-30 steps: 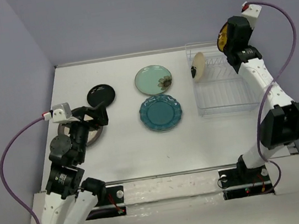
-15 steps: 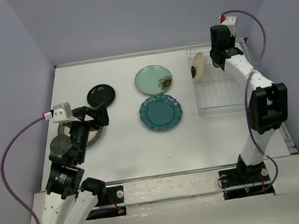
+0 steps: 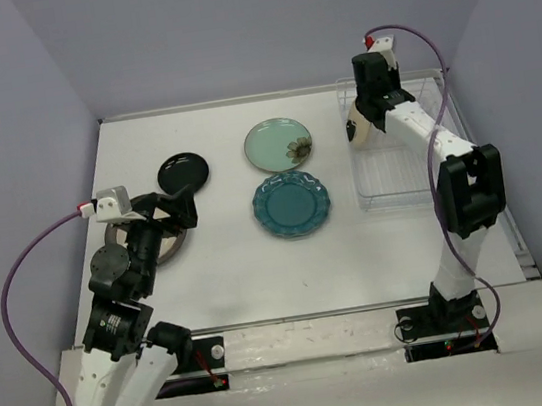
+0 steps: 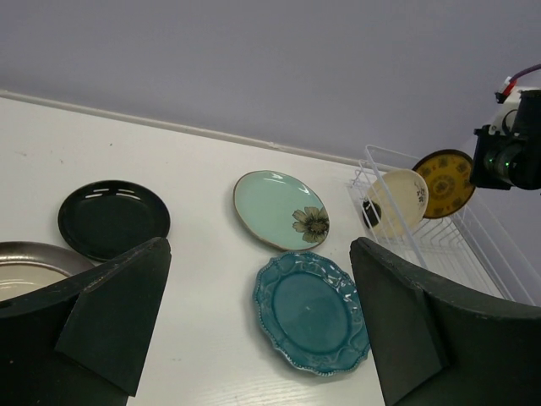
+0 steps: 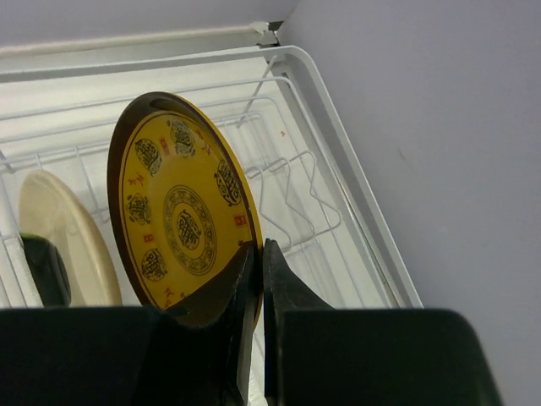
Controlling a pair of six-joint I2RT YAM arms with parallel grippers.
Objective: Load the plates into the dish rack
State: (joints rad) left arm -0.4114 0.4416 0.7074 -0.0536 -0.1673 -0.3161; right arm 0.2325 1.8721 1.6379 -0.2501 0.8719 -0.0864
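Observation:
My right gripper should next move the amber plate (image 5: pixel 177 211) to the left in the top view, lower it and let it go, because the dish rack's slots beside the cream plate are there below my gripper.
My right gripper (image 5: pixel 259 247) is shut on the rim of the amber plate (image 5: pixel 177 211), holding it upright over the dish rack (image 5: pixel 338 152), beside the cream plate (image 5: pixel 59 245) that stands in the rack's slots. In the top view the right gripper (image 3: pixel 379 107) hangs over the left end of the dish rack (image 3: pixel 399 180). My left gripper (image 4: pixel 259 254) is open and empty above the table. On the table lie the black plate (image 3: pixel 183 172), the mint flower plate (image 3: pixel 278 144), the teal scalloped plate (image 3: pixel 291 203), and the grey-rimmed plate (image 3: pixel 155 241), partly under the left gripper (image 3: pixel 173 209).
The rack stands in the table's far right corner, close to the back and right walls. The loose plates lie in the left and middle parts of the table (image 3: pixel 238 258).
The right arm has swung left with the amber plate, from above the rack's far right corner to its left end by the cream plate. The left arm has not moved.

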